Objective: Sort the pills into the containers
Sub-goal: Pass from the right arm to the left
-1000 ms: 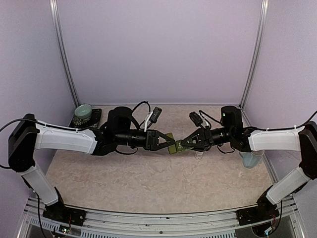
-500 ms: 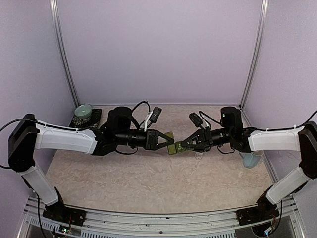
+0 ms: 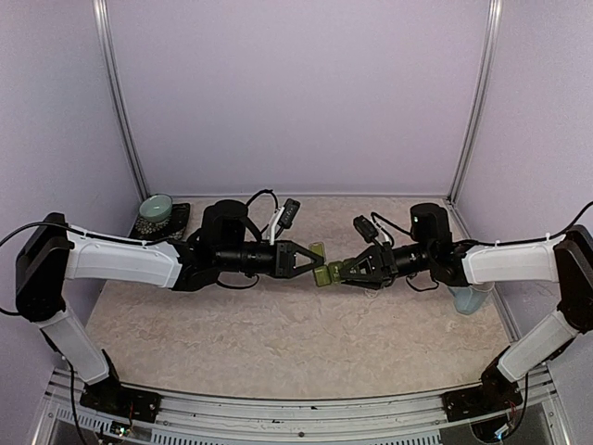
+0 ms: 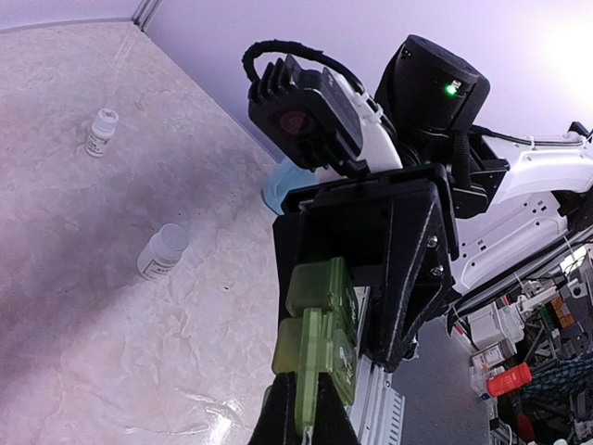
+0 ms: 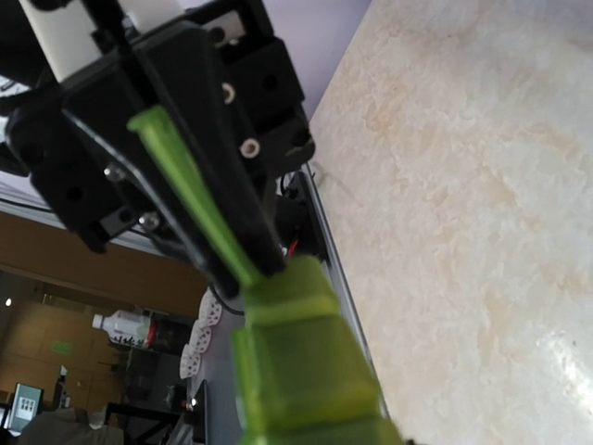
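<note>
I need to carry the green strip (image 4: 320, 311) down and to the left in the top view with my left gripper and release it, because the marble there is empty.
The containers (image 3: 325, 273), a green strip of joined square compartments, hang in mid-air between both arms at the table's middle. My left gripper (image 3: 312, 262) is shut on a thin lid flap (image 4: 311, 389) that sticks out from the strip (image 4: 320, 311). In the right wrist view the strip (image 5: 301, 371) fills the lower middle and its flap (image 5: 190, 185) runs up into the left gripper's black fingers. My right gripper (image 3: 345, 272) stands at the strip's other end. Its own fingers do not show in the right wrist view. No loose pills are in view.
Two small white bottles (image 4: 101, 131) (image 4: 162, 252) stand on the marble table. A pale blue mug (image 3: 469, 298) stands at the right edge under the right arm. A pale green bowl (image 3: 156, 210) sits at the back left corner.
The right gripper has dipped slightly lower and its fingers look a little wider apart. The left gripper has closed tighter on the lid flap. The strip stays between them.
</note>
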